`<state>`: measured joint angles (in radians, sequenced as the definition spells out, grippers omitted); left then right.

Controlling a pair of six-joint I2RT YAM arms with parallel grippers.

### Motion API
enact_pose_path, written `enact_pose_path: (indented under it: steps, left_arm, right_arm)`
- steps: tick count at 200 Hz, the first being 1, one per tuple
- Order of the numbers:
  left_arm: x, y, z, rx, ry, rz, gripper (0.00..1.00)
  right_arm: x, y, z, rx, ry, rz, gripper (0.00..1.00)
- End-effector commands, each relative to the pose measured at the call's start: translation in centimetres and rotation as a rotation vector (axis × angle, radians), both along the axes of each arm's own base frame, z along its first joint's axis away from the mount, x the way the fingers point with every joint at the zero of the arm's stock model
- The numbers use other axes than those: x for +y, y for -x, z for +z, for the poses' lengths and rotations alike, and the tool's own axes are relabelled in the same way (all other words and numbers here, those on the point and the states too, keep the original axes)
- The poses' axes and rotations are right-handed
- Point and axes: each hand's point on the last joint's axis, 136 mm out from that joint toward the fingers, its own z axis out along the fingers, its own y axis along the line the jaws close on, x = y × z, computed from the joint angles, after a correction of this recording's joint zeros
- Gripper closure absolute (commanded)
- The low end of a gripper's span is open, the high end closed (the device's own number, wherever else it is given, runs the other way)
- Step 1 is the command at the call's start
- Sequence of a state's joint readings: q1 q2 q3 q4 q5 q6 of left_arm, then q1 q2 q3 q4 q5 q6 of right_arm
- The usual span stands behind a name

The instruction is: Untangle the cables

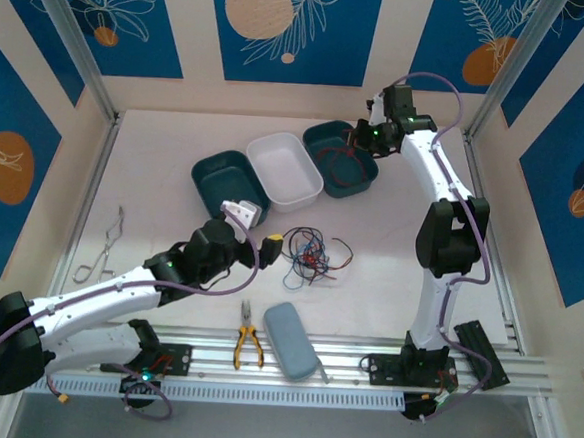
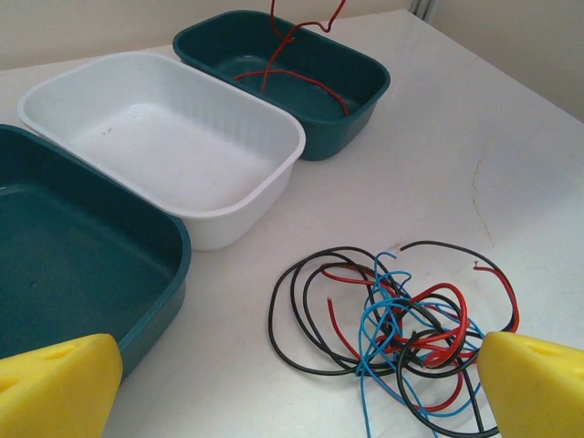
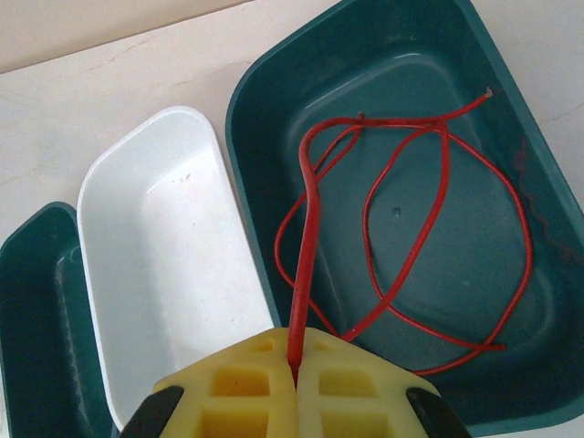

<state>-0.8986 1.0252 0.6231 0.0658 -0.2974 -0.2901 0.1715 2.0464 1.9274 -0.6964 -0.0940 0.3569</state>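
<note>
I will lower the red cable's upper end into the teal tray, then open my right gripper.
A tangle of black, red and blue cables (image 1: 310,252) (image 2: 401,324) lies on the white table in front of the trays. My left gripper (image 1: 256,232) (image 2: 292,388) hovers just short of the tangle, open, its yellow fingertips (image 2: 55,388) wide apart with nothing between them. A red cable (image 3: 411,228) (image 2: 301,68) hangs down into the right teal tray (image 1: 341,160) (image 3: 429,82), where another lies on the tray floor. My right gripper (image 1: 363,134) (image 3: 294,374) is above that tray's far right rim, shut on the red cable's upper end.
A white tray (image 1: 285,168) (image 2: 155,137) (image 3: 155,255) stands between the right teal tray and a left teal tray (image 1: 224,182) (image 2: 64,265). Metal tongs (image 1: 104,251) lie at the left. Yellow-handled pliers (image 1: 248,344) and a grey case (image 1: 293,341) rest by the near rail.
</note>
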Motion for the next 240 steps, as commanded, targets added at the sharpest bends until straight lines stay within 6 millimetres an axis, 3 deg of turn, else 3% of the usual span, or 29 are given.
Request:
enact_pose_path:
  steps: [1,127,178,240]
  left_arm:
    - [0.2,-0.2,-0.2,0.011,0.01,0.018,0.0]
    - [0.6,-0.3,-0.6,0.013,-0.011,0.037,0.0]
    - [0.3,-0.5,-0.5,0.012,-0.009,0.03,0.0]
    - [-0.2,-0.7,-0.2,0.013,-0.003,0.021,0.0]
  right_arm:
    - [0.7,0.4,-2.1,0.057,0.014,0.037,1.0]
    - [1.8,-1.2,-9.1,0.14,0.256,0.102,1.0]
    - [1.8,-0.8,-10.8,0.169,0.357,0.141,0.96]
    - [1.7,-0.1,-11.1,0.177,0.431,0.174,0.88]
